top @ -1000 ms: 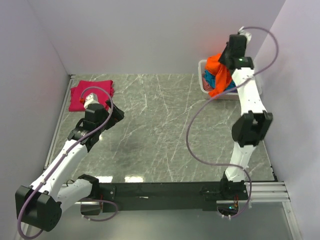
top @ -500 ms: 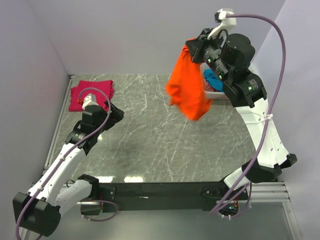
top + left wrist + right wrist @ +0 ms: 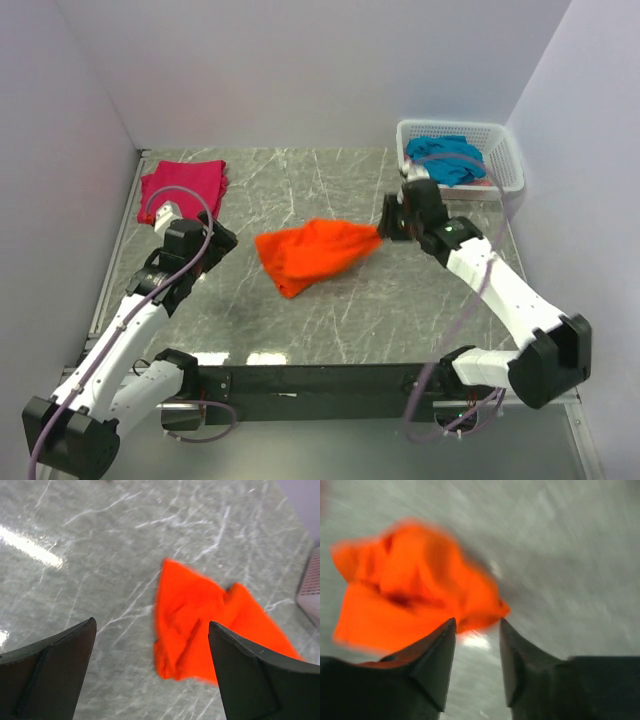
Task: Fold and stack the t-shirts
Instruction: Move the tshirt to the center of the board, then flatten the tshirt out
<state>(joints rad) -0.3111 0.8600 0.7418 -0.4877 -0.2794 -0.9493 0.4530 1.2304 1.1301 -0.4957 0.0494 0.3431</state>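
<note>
The orange t-shirt's corner nearest the magenta t-shirt (image 3: 168,564) pokes out over empty marble, so next I should move my left gripper across and lower it onto that corner.
The orange t-shirt (image 3: 315,255) lies crumpled in the middle of the marble table (image 3: 330,320); it also shows in the left wrist view (image 3: 200,625) and, blurred, in the right wrist view (image 3: 405,595). My right gripper (image 3: 388,220) (image 3: 477,621) sits low at the shirt's right tip, jaws apart, with the cloth just beyond the fingertips and nothing between them. My left gripper (image 3: 218,240) (image 3: 151,623) is wide open, left of the orange shirt and apart from it. A magenta t-shirt (image 3: 183,187) lies folded at the back left. A teal t-shirt (image 3: 447,158) rests in the basket.
A white lattice basket (image 3: 505,150) stands at the back right corner against the wall. Pale walls close in the table on the left, back and right. A black rail (image 3: 320,380) with the arm bases runs along the near edge.
The right arm swung the orange shirt out of the basket, down and left onto the middle of the table, and its jaws have parted from the cloth. The left arm shifted only slightly.
</note>
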